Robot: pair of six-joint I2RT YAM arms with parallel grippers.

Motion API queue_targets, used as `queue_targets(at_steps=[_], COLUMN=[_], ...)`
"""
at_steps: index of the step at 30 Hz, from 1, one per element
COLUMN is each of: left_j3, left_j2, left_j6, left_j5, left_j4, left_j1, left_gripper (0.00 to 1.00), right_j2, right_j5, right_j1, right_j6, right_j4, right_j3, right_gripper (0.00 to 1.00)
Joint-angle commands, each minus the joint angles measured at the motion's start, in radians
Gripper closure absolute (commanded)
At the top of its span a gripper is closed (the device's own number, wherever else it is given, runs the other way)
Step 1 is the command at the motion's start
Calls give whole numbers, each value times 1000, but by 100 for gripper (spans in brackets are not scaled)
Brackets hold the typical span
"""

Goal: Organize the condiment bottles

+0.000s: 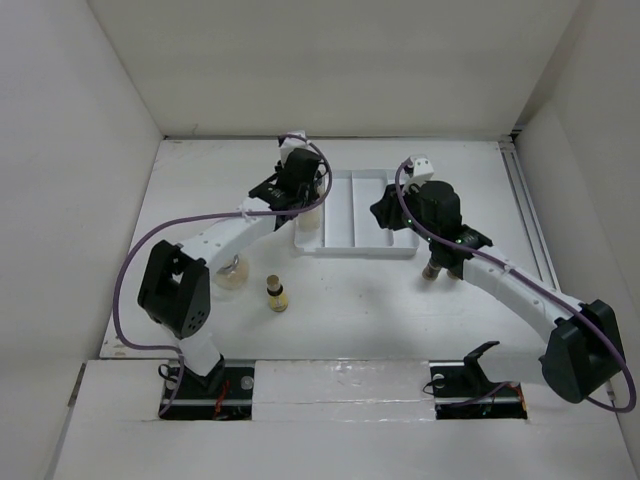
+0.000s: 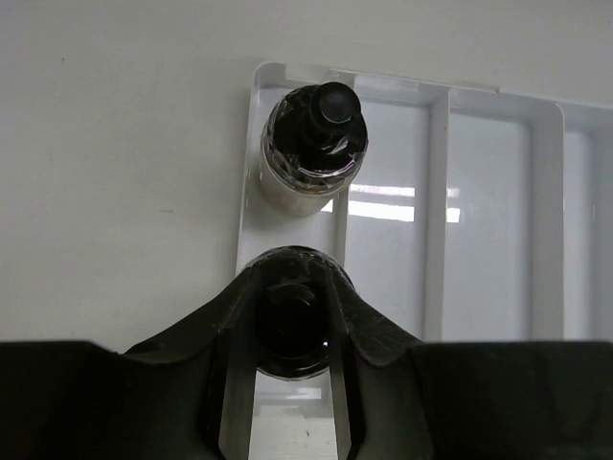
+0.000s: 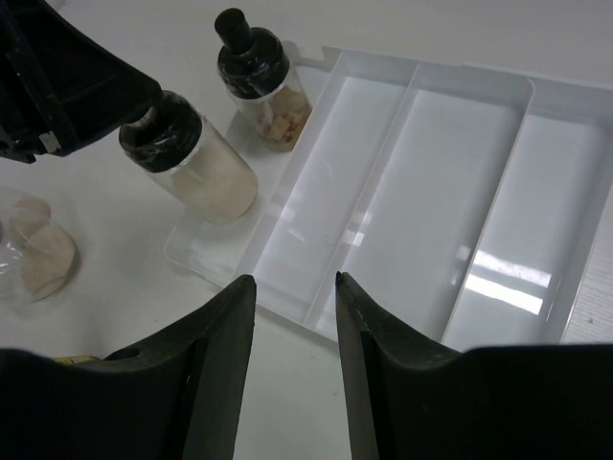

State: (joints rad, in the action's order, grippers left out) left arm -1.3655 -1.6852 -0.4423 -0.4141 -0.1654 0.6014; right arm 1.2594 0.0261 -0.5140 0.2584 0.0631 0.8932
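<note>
Next, the left gripper lowers until the pale-filled bottle stands on the tray's bottom at the tray section's near end (image 1: 309, 237), which the far bottle leaves free.
My left gripper (image 2: 292, 286) is shut on the black cap of a pale-filled bottle (image 3: 199, 168), which leans over the near end of the left compartment of the white tray (image 3: 316, 192). In the top view the left gripper (image 1: 303, 197) is above this bottle (image 1: 308, 220). A second black-capped bottle (image 2: 313, 153) stands at the far end of that compartment and also shows in the right wrist view (image 3: 261, 84). My right gripper (image 3: 295, 280) is open and empty above the tray's near rim, over its right side in the top view (image 1: 385, 212).
A wide clear glass jar (image 1: 230, 272) stands under the left arm and shows in the right wrist view (image 3: 36, 254). A small yellowish bottle (image 1: 276, 293) stands on the table in front of the tray (image 1: 352, 250). A dark brown bottle (image 1: 432, 270) stands beneath the right forearm.
</note>
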Motion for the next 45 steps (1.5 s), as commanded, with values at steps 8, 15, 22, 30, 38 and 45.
queue_targets(at_steps=[8, 15, 22, 30, 38, 45], left_j3=[-6, 37, 57, 117, 272, 358], left_j2=[-16, -47, 18, 357, 743, 1093], left_j6=[10, 10, 1, -29, -38, -67], left_j5=[41, 18, 38, 109, 14, -120], left_j4=[92, 92, 116, 148, 64, 16], left_j1=[-9, 1, 1, 1, 1, 1], left_gripper=[90, 83, 44, 31, 35, 35], right_j2=[9, 9, 0, -11, 29, 225], right_j5=[0, 0, 0, 0, -26, 67], right_j1=[-9, -9, -9, -49, -221, -368], right_j6=[2, 2, 2, -18, -114, -146], right_j4=[34, 34, 34, 34, 15, -43], right_j3=[44, 44, 44, 44, 142, 379], right_gripper=[55, 55, 55, 96, 100, 67])
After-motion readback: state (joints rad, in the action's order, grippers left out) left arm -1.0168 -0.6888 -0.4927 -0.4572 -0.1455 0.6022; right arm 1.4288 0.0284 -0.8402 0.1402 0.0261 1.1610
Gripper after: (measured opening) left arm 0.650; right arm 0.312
